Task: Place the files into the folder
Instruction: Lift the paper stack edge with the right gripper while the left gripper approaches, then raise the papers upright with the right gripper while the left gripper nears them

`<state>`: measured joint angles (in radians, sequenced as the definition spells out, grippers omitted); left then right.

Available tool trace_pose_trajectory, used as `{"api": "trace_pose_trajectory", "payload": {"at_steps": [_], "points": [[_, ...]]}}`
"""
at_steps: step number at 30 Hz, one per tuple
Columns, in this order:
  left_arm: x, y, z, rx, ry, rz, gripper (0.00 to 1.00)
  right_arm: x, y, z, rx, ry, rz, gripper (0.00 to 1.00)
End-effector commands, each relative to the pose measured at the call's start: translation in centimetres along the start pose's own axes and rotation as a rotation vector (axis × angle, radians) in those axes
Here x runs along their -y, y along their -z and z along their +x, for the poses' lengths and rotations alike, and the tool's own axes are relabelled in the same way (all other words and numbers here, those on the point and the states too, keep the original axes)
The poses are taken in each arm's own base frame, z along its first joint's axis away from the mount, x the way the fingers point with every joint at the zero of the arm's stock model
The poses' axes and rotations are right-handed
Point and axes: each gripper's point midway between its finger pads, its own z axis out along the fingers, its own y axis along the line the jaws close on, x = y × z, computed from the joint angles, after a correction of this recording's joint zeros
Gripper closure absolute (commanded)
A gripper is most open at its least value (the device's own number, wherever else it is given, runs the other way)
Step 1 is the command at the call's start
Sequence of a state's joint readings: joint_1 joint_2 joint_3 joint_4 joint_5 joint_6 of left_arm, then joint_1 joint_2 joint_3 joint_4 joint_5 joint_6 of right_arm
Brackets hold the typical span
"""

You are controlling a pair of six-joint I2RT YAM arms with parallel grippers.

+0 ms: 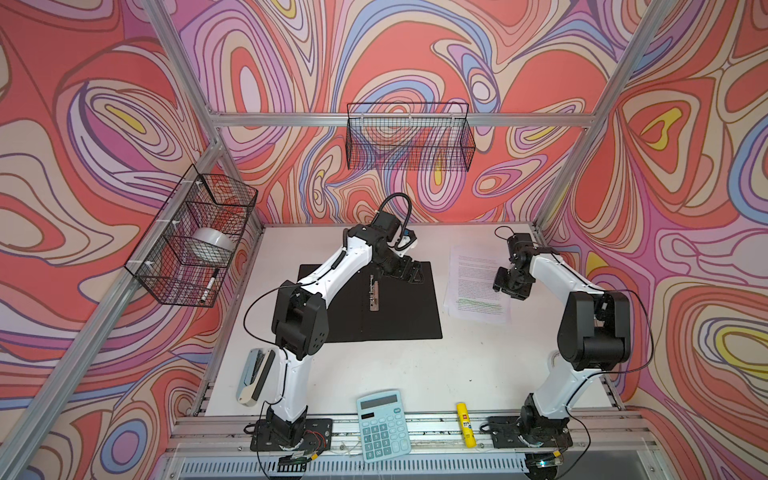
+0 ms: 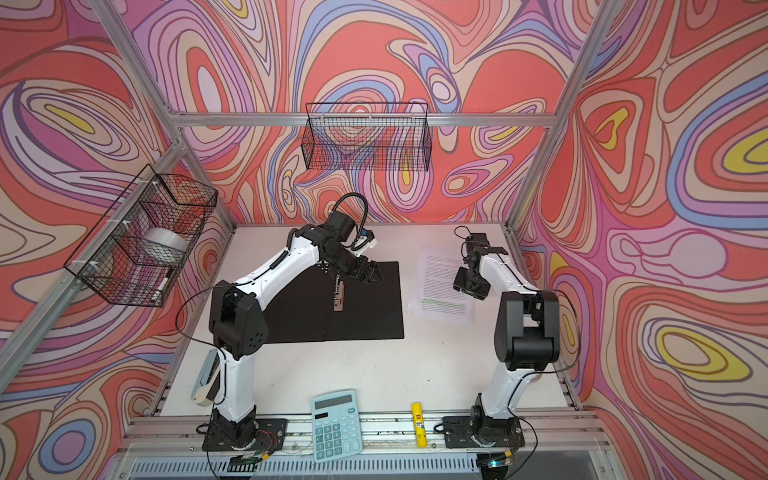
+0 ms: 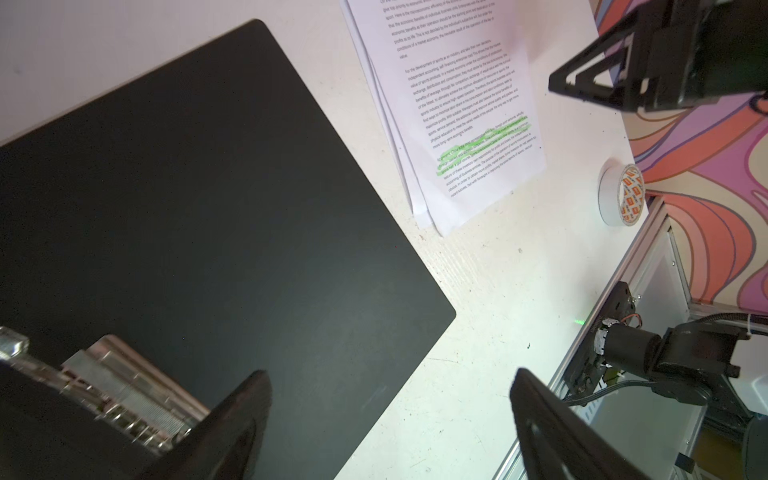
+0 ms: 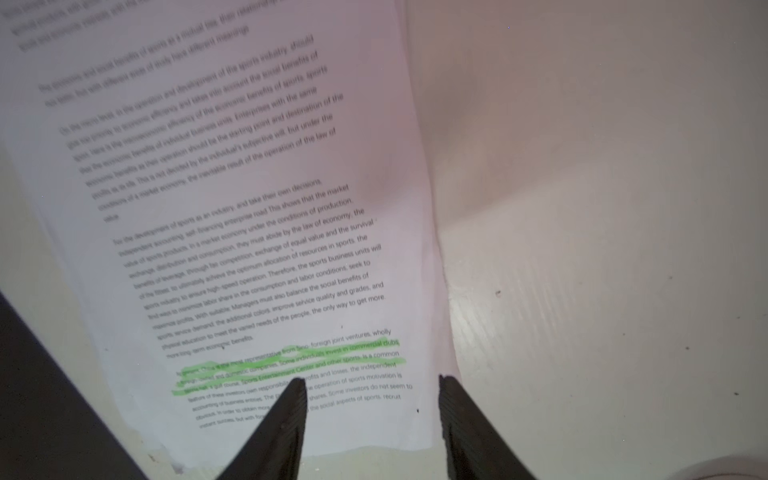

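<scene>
My right gripper comes down next, easing away from the folder, onto the top sheet's edge [image 4: 439,249] opposite the folder, since the sheets lie flat below its open fingers.
The folder [image 1: 395,307] [image 2: 365,309] lies open and flat in the middle of the table, black inside up, with its metal clip bar [image 1: 375,293] [image 3: 124,390] along the spine. My left gripper [image 1: 409,274] [image 3: 390,374] hovers open over the folder's far right part with nothing between its fingers. The files [image 1: 476,282] [image 2: 440,286] [image 3: 457,104] [image 4: 249,208], white printed sheets with a green highlighted passage, lie just right of the folder, slightly fanned. My right gripper [image 1: 508,286] [image 4: 370,380] is open above them. In the right wrist view its fingers straddle the sheets' right edge near the highlighted lines.
A pale blue calculator [image 1: 383,424] and a yellow glue stick [image 1: 465,424] lie on the front rail. A stapler [image 1: 253,376] sits front left. A tape roll [image 3: 621,195] lies by the table's right edge. Wire baskets hang on the left wall [image 1: 195,237] and the back wall [image 1: 409,139].
</scene>
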<state>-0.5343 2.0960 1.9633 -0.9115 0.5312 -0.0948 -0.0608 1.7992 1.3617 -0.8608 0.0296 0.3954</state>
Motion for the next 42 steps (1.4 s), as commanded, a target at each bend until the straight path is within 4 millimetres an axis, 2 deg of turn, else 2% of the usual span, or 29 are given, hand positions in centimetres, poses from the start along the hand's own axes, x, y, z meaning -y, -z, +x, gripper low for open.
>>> {"api": "trace_pose_trajectory", "payload": {"at_steps": [1,5,10,17,28,34,39,42], "points": [[1.1,-1.5,-0.1,-0.038,0.03,0.036,0.09,1.2,-0.5,-2.5,0.038,-0.079,-0.021,0.45],[1.3,-3.3,-0.4,-0.06,0.071,0.06,0.09,1.7,-2.5,-3.8,0.029,-0.097,-0.043,0.45],[1.5,-5.6,0.1,-0.103,0.125,0.091,0.1,1.4,-5.0,-4.0,-0.012,-0.088,-0.056,0.45],[2.3,-8.3,1.5,-0.163,0.123,0.127,0.11,1.4,-6.7,-3.5,-0.065,-0.068,-0.061,0.44],[2.7,-8.8,2.0,-0.179,0.128,0.139,0.11,2.0,-8.3,-0.9,-0.14,-0.05,-0.049,0.48],[2.9,-7.3,1.6,-0.152,0.083,0.105,0.11,3.0,-8.2,-0.8,-0.124,-0.037,-0.002,0.61],[3.4,-5.9,1.0,-0.122,0.053,0.091,0.1,3.0,-8.0,-1.0,-0.111,-0.028,0.001,0.82],[3.4,-5.6,1.2,-0.119,0.049,0.081,0.1,3.0,-7.8,-1.0,-0.106,-0.026,-0.004,0.9]]}}
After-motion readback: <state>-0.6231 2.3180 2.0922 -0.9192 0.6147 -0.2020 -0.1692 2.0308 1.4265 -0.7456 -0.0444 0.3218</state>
